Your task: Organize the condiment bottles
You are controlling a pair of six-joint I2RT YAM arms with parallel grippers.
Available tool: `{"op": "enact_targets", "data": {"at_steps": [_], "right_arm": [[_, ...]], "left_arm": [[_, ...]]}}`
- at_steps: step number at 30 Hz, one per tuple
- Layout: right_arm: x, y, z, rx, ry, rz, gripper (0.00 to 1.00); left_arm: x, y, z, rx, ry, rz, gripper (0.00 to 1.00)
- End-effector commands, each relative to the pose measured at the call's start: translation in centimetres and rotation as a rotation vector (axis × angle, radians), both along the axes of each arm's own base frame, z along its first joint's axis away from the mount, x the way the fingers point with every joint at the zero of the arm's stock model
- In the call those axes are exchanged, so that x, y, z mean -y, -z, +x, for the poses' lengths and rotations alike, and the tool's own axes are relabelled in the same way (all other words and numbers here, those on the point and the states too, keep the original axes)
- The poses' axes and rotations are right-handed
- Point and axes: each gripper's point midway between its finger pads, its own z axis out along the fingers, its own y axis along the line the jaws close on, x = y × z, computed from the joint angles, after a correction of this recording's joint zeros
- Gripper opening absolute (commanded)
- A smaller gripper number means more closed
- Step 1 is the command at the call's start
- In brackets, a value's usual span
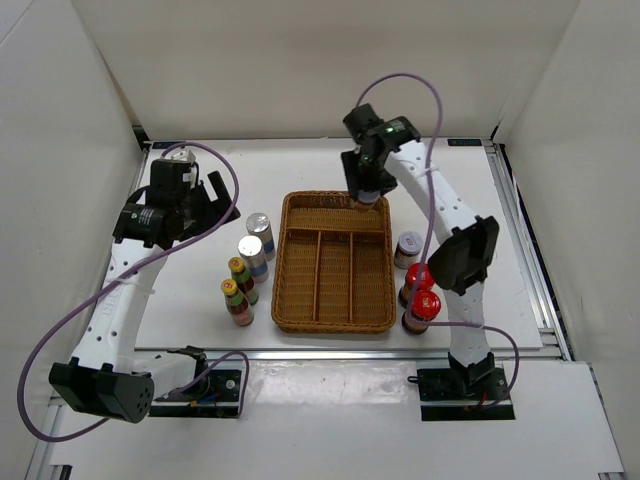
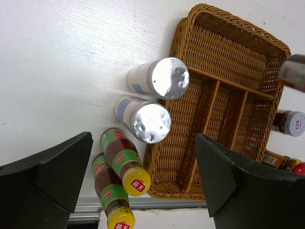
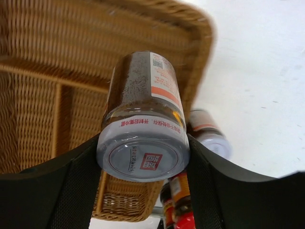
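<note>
The end of the tray's back section nearest the second jar is empty below my right gripper, so my right gripper will next lower the grey-lidded short jar (image 3: 143, 119) into that end and let go of it.
My right gripper (image 3: 143, 160) is shut on a grey-lidded short jar (image 3: 143, 119), which hangs over the back right corner of the wicker tray (image 3: 52, 52). From above, the gripper (image 1: 365, 190) covers that jar. Right of the tray stand a second grey-lidded jar (image 1: 408, 248) and two red-capped dark bottles (image 1: 418, 280) (image 1: 423, 308). Left of the tray stand two silver-topped tall bottles (image 2: 167, 78) (image 2: 150, 121) and two yellow-capped bottles (image 2: 136, 180) (image 2: 121, 222). My left gripper (image 2: 144, 138) hovers open above these, holding nothing.
The brown wicker tray (image 1: 335, 203) has one long cross compartment at the back and three lengthwise ones in front, with nothing in them. White walls enclose the table. A metal rail (image 1: 350, 352) runs along the near edge.
</note>
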Motion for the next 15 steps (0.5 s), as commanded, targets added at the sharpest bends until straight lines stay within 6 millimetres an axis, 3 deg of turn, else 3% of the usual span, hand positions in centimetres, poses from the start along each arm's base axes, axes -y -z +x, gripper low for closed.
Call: {"op": "enact_targets", "data": {"at_steps": [1,6,9,15], "right_arm": [[-1.7,1.9,-0.7,-0.059,-0.042,-0.023,0.00],[-2.8,4.3,-0.4,-0.102,-0.050,-0.036,0.00],[-2.5,6.2,0.3,-0.109,-0.036,-0.087,0.00],[-1.4,7.5,2.4,-0.118,0.029,-0.081,0.00]], "left_arm": [[-0.1,-0.9,-0.4,0.030,0.006,-0.003,0.99],[-0.1,-1.4,-0.1,0.043,0.018,0.009,0.99],[-0.1,-1.4,-0.1,0.043,0.018,0.009,0.99],[-0.2,-1.2,-0.3,0.026,0.025,0.018,0.99]]}}
